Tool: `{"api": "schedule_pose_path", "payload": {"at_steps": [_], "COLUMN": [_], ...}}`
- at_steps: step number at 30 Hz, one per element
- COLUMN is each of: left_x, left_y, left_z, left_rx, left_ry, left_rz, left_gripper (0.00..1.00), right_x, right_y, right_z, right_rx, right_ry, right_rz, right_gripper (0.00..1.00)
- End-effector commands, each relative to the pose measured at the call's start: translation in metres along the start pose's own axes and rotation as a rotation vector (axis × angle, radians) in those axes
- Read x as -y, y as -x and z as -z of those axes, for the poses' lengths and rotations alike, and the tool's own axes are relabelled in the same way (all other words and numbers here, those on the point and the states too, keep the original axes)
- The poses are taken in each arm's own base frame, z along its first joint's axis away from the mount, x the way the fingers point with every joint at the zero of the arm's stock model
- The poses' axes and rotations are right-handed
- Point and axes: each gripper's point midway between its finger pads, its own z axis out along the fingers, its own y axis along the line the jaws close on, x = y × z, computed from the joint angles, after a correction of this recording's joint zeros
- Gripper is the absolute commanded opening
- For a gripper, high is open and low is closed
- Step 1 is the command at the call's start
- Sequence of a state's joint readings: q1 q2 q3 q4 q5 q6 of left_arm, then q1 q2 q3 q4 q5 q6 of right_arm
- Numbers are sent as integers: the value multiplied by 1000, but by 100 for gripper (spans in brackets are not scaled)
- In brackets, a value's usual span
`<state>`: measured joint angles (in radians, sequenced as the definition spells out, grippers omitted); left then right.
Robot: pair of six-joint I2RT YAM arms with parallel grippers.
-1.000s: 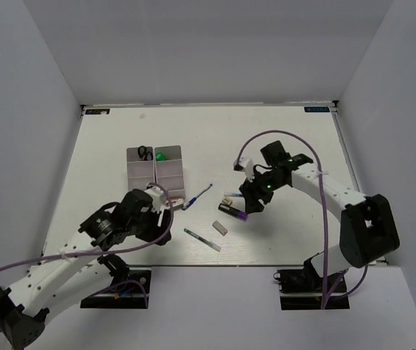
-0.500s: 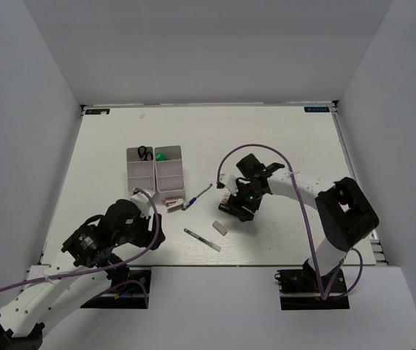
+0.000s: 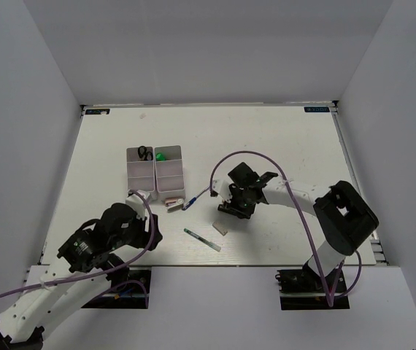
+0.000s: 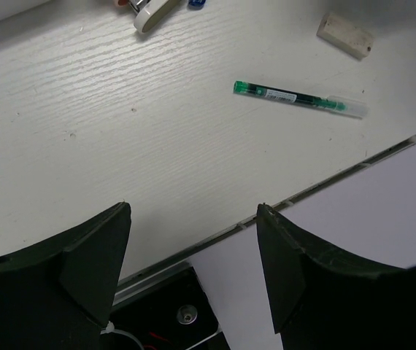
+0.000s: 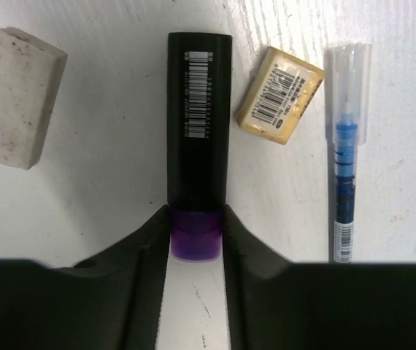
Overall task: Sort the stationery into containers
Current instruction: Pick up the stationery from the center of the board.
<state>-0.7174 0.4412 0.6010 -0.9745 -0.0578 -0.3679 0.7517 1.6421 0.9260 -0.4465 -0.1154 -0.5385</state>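
My right gripper will next lift this black marker, cross and release it with its kind, as the green-capped marker's tray is outward, left in the top view.
My right gripper (image 5: 195,219) is shut on the purple cap of a black marker (image 5: 198,124) that lies on the table; in the top view this gripper (image 3: 234,205) covers it. Beside the marker lie a beige eraser (image 5: 279,93), a grey-white eraser (image 5: 18,98) and a blue pen (image 5: 347,160). My left gripper (image 4: 193,211) is open and empty over the table's near edge, also seen in the top view (image 3: 148,224). The two trays (image 3: 154,175) hold black scissors (image 3: 144,152) and a green-capped marker (image 3: 163,155).
A green pen (image 3: 202,239) lies near the front edge, also in the left wrist view (image 4: 299,98). A small pink-and-white item (image 3: 173,206) lies just in front of the trays. The grey-white eraser (image 3: 221,227) lies between the pens.
My right gripper has moved left onto the purple-capped marker and shut on its cap. My left arm has drawn back from the trays toward the near edge.
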Motion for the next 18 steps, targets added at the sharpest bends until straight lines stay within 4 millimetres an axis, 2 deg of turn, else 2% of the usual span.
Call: {"api": "schedule_pose_path", "payload": {"at_steps": [1, 3, 4, 6, 8, 9, 11, 13, 14, 17, 18], "left_x": [-3, -3, -5, -6, -8, -8, -10, -11, -13, -16, -18], "left_y": [1, 2, 2, 4, 5, 6, 7, 9, 10, 12, 12], "left_z": [2, 4, 4, 6, 6, 8, 9, 11, 11, 13, 14], "left_rx": [19, 35, 37, 57, 68, 79, 92, 108, 114, 141, 146], "left_ry": [15, 14, 21, 24, 30, 32, 40, 43, 51, 63, 75], "left_rz": [8, 14, 14, 18, 19, 24, 26, 34, 36, 48, 52], "left_gripper": [80, 80, 80, 80, 80, 80, 80, 80, 80, 71, 68], "right_x": [-8, -9, -9, -4, 7, 15, 20, 36, 37, 68, 75], "right_y": [-49, -60, -58, -54, -41, -22, -18, 11, 14, 57, 62], "right_z": [-13, -10, -6, 4, 23, 38, 55, 75, 80, 103, 102], "right_rx": [-157, -192, -189, -189, -173, -139, -164, -126, -146, -136, -157], "right_ry": [-24, -40, -45, -61, -98, -125, -125, -175, -183, -312, -335], "right_rz": [27, 37, 56, 90, 166, 192, 277, 353, 381, 468, 479], "right_gripper": [29, 20, 14, 10, 5, 4, 2, 0, 0, 0, 0]}}
